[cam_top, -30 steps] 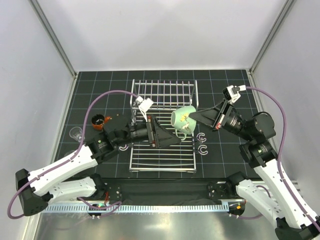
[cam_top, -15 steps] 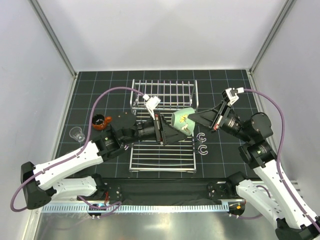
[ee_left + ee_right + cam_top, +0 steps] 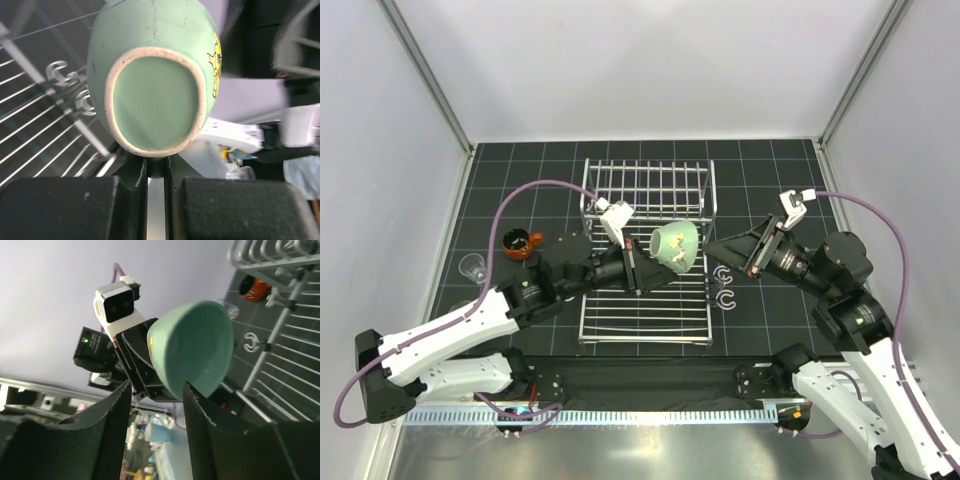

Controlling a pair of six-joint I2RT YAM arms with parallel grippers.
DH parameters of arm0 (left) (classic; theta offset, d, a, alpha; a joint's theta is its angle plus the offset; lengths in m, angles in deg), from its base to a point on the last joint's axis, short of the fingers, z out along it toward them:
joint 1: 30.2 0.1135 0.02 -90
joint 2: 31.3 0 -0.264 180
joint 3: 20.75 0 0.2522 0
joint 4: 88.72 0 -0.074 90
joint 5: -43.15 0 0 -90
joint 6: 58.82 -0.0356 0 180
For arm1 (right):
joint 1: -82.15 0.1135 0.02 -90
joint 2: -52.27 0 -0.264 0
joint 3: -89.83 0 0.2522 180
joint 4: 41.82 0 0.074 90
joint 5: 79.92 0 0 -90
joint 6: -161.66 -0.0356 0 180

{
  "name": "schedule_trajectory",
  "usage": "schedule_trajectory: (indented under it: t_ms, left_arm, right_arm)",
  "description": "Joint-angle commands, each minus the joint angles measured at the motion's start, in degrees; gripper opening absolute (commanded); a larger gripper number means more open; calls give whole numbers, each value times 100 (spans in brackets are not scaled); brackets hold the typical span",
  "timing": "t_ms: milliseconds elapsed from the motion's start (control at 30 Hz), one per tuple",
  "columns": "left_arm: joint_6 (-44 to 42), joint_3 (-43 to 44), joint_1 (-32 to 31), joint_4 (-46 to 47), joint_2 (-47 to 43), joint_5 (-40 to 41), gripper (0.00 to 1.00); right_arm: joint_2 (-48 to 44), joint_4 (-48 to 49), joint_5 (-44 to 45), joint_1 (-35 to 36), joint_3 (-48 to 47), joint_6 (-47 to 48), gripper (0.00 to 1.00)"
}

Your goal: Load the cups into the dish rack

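The rack bars near the hooks lie below, so I will next tilt my left gripper downward, lower the mug opening down onto them and release it.
The mint-green mug hangs tilted above the dish rack, its base facing the left wrist camera. My left gripper is shut on its handle, which sits pinched between the pads. My right gripper stands open just right of the mug. The mug's open mouth lies beyond the right fingertips, with nothing between them. The orange-brown mug and the small clear glass stand on the black mat left of the rack.
Two white C-shaped hooks are fixed to the rack's right edge. The rack's upright barred section rises at the back. White walls close in the gridded mat on three sides.
My left gripper has shut on the mug's handle. My right gripper has let go of the mug, opened and drawn back to the right. The mug has tipped over a little leftward.
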Motion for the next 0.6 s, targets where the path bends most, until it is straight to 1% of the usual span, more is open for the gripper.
schedule_trajectory:
  t_ms: [0, 33, 67, 100, 133, 167, 267, 333, 433, 467, 533, 567]
  left_arm:
    - [-549, -150, 22, -786, -465, 817, 1]
    - [-638, -289, 22, -954, -536, 941, 0]
    - [-725, -378, 22, -1269, -597, 1030, 0]
    - [-926, -474, 22, -1403, -659, 1413, 0]
    - [-998, -545, 22, -1508, -721, 1513, 0]
    - [-1094, -728, 13, -1614, -747, 1610, 0]
    - [-1210, -1046, -4, -1615, -774, 1909, 0]
    - [-1288, -1073, -30, -1615, -617, 2180, 0]
    - [-1350, -854, -57, -1754, 77, 2401, 0]
    - [-1359, -732, -66, -1834, 540, 2506, 0]
    - [-1385, -389, -144, -1887, 938, 2665, 0]
    - [-1403, -274, -241, -1957, 1175, 2883, 0]
  right_arm:
    - [39, -2462, 674, 38, -821, 1788, 50]
    - [65, -2827, 1180, 38, -953, 2078, 51]
    - [74, -3144, 1429, 29, -1198, 2516, 51]
    - [48, -3634, 1649, 38, -1287, 2712, 51]
    - [13, -3805, 1982, 38, -1349, 2853, 51]
    - [-74, -3980, 2072, 29, -1384, 3046, 51]
    - [-198, -4070, 2152, 29, -1254, 3197, 51]
    - [-216, -4158, 2126, 29, -1183, 3294, 51]
    - [-233, -4202, 2056, 29, -1034, 3320, 51]
    - [-242, -4167, 2003, 38, -972, 3303, 51]
    - [-277, -4140, 1959, 38, -928, 3224, 51]
    - [-321, -4114, 1968, 29, -937, 3189, 51]
